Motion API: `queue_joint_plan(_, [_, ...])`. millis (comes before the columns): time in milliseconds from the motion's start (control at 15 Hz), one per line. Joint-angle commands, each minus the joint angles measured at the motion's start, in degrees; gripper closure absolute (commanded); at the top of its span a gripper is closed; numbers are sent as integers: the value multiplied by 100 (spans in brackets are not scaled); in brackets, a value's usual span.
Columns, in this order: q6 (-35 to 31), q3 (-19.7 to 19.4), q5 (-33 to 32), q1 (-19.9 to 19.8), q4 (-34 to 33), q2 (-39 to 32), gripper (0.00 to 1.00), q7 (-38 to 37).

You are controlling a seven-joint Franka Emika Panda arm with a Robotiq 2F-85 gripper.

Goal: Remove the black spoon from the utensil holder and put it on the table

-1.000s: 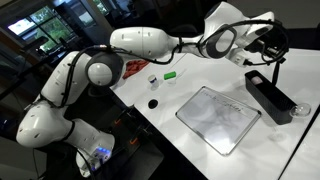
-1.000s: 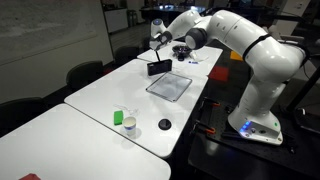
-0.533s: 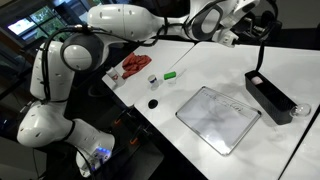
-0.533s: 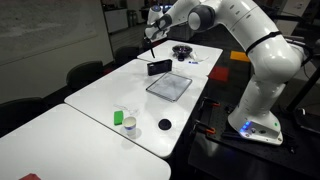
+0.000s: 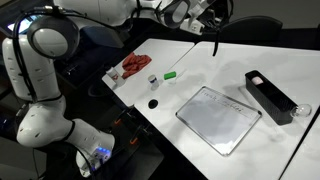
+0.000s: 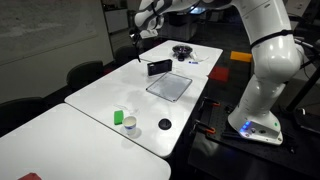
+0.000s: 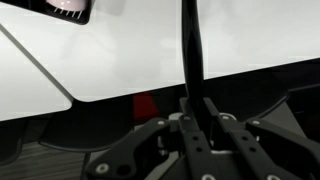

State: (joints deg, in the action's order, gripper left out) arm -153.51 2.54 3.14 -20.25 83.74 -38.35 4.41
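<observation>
I will next move my gripper back and down to the tabletop between the whiteboard and the green piece to let go of the spoon [image 5: 214, 43], because that spot is open.
My gripper [image 5: 207, 20] is shut on the black spoon [image 5: 214, 43], which hangs straight down from it above the far side of the white table [image 5: 205, 70]. In an exterior view the gripper [image 6: 139, 33] holds the spoon [image 6: 136, 53] off the table's far edge [image 6: 80, 100]. The wrist view shows the spoon's thin handle [image 7: 189, 50] clamped between the fingers [image 7: 176, 125]. The long black utensil holder [image 5: 270, 95] lies well apart from the gripper and also shows in an exterior view [image 6: 159, 67]. I can see a pink object inside it.
A flat grey-rimmed whiteboard [image 5: 218, 118] lies beside the holder. A black disc [image 5: 153, 103], a small white cup [image 5: 152, 80], a green piece [image 5: 171, 73] and red things [image 5: 137, 66] lie near one table edge. A dark bowl [image 6: 182, 50] and chairs [image 6: 85, 72] stand around.
The arm has swung away from above the holder, across the table, carrying the spoon, which now hangs clear of the holder.
</observation>
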Motion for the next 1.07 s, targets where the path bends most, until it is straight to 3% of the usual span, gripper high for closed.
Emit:
queue_joint_plan(0, [494, 501, 713, -10, 1136, 806, 96, 591])
queue_joint_plan(200, [1314, 591, 1171, 131, 1233, 855, 96, 686])
queue_joint_plan(667, [2825, -167, 837, 776, 360, -23, 96, -30])
queue_joint_plan(1000, [2898, -345, 655, 983, -363, -933, 96, -126])
